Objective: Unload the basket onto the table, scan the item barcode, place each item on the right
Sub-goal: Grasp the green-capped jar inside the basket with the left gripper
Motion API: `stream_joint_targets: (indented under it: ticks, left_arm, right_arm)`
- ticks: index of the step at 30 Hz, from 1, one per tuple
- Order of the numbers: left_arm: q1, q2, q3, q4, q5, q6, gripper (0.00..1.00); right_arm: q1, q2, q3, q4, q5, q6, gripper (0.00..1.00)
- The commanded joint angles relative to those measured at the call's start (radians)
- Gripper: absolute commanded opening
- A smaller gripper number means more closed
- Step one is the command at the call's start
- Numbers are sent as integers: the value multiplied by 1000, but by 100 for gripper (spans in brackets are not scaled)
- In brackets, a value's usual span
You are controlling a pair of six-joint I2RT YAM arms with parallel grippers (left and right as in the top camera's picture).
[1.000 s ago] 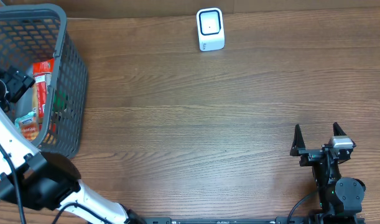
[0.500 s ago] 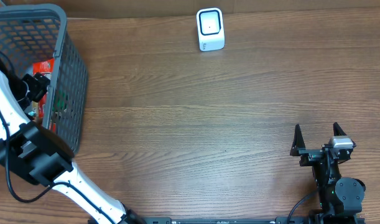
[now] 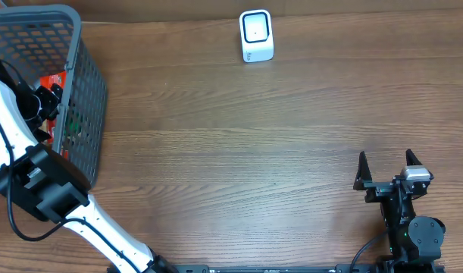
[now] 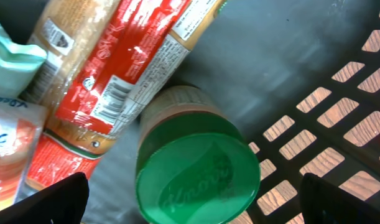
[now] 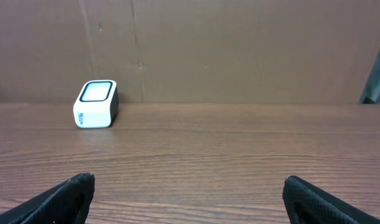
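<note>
Next I should lower my left gripper around the jar's green lid and close, as the lid shows between my open fingertips with a gap on each side.
My left gripper is down inside the grey mesh basket at the table's left end. Its jaws stand open over a jar with a green lid, one finger on each side and neither touching it. A red packet with a barcode label lies beside the jar. The white barcode scanner stands at the table's far edge, also visible as the scanner in the right wrist view. My right gripper rests open and empty near the front right.
The basket also holds a tan packet, a pale green pouch and an orange-red packet. The basket's mesh wall stands close to the jar's right. A brown cardboard wall stands behind the scanner.
The left arm has swung over the basket and its gripper has shifted right and deeper among the items. The right arm has not moved.
</note>
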Motion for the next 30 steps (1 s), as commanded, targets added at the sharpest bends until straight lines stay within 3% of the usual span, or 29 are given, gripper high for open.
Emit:
stream_joint_targets:
  ticks: [1, 9, 17, 22, 30]
  left_arm:
    - [-37, 2, -5, 11, -23, 31, 100]
    - [-84, 2, -93, 55, -205, -26, 100]
    - [-84, 2, -111, 69, -190, -26, 100]
    - [-88, 2, -121, 68, -177, -26, 91]
    - [-92, 2, -220, 126, -175, -26, 92]
  right_arm:
    - [-5, -10, -11, 7, 0, -2, 100]
    - [-5, -10, -11, 7, 0, -2, 100]
    - [-5, -10, -11, 7, 0, -2, 100]
    - [-5, -10, -11, 7, 0, -2, 100]
    - [-5, -10, -11, 7, 0, -2, 100]
